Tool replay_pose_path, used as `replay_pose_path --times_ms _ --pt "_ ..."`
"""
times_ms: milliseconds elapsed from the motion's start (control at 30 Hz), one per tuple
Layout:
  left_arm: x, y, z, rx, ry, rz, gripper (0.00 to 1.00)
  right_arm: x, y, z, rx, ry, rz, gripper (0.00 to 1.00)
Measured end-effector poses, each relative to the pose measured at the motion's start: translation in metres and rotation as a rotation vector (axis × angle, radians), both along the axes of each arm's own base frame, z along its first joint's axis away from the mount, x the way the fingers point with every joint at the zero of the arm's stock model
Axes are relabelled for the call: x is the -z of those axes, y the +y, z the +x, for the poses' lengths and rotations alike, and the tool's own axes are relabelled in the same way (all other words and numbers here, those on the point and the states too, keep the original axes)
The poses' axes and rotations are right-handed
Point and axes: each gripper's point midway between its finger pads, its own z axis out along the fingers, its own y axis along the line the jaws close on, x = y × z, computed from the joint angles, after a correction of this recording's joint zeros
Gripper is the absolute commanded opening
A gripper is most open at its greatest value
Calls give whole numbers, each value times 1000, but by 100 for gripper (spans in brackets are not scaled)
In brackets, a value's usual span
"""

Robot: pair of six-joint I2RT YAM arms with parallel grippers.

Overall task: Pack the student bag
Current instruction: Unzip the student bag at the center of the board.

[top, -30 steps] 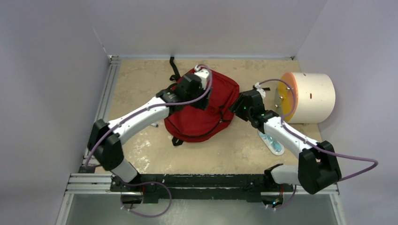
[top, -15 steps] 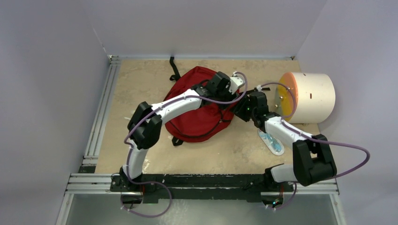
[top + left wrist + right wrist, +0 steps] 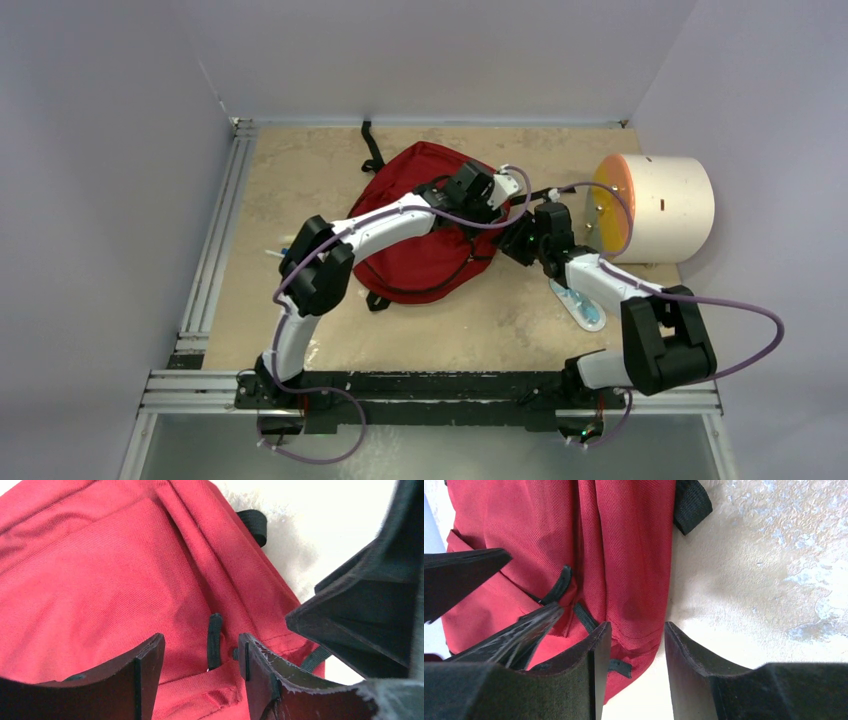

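Observation:
My left gripper will next lower its fingers onto the small black zipper pull (image 3: pixel 214 642) and then close them there.
The student bag (image 3: pixel 415 245) is a dark-red backpack lying flat mid-table. My left gripper (image 3: pixel 492 203) hangs over the bag's right side. In the left wrist view its jaws (image 3: pixel 200 655) are open, with a black zipper pull (image 3: pixel 215 640) between them, untouched. My right gripper (image 3: pixel 517 240) comes in from the right, close beside the left one. In the right wrist view it (image 3: pixel 636 647) is open and straddles the bag's (image 3: pixel 624 555) lower right edge. Another black pull (image 3: pixel 556 587) lies by the left gripper's fingers (image 3: pixel 519 632).
A cream cylinder with an orange face (image 3: pixel 655 205) lies at the right. A pale blue clear item (image 3: pixel 580 302) lies under the right forearm. Small pen-like things (image 3: pixel 284 250) lie left of the bag. A black strap (image 3: pixel 371 150) trails toward the back wall.
My left arm swung from the bag's middle across to its right side, next to the right gripper. The right gripper edged a little to the front right and its jaws narrowed.

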Motion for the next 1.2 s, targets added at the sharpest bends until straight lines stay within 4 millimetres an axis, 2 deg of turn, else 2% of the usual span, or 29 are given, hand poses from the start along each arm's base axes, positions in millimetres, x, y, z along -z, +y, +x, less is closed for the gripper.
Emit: replay_pose_path --times_ms 233,333,433,533,867,1200 --pt "29 4 4 -5 11 69 56 4 4 3 -11 3 11 47" --pt "33 6 6 -7 7 85 52 11 4 2 -13 21 8 47" --pt "33 8 8 -14 -10 102 44 12 4 2 -13 24 9 46" --pt "34 10 9 -23 -21 114 28 11 4 3 -14 20 12 46" --pt "33 12 14 -54 -51 134 1 12 5 1 -22 23 21 46" --pt "25 11 14 -87 -51 95 0 20 6 1 -25 42 18 45"
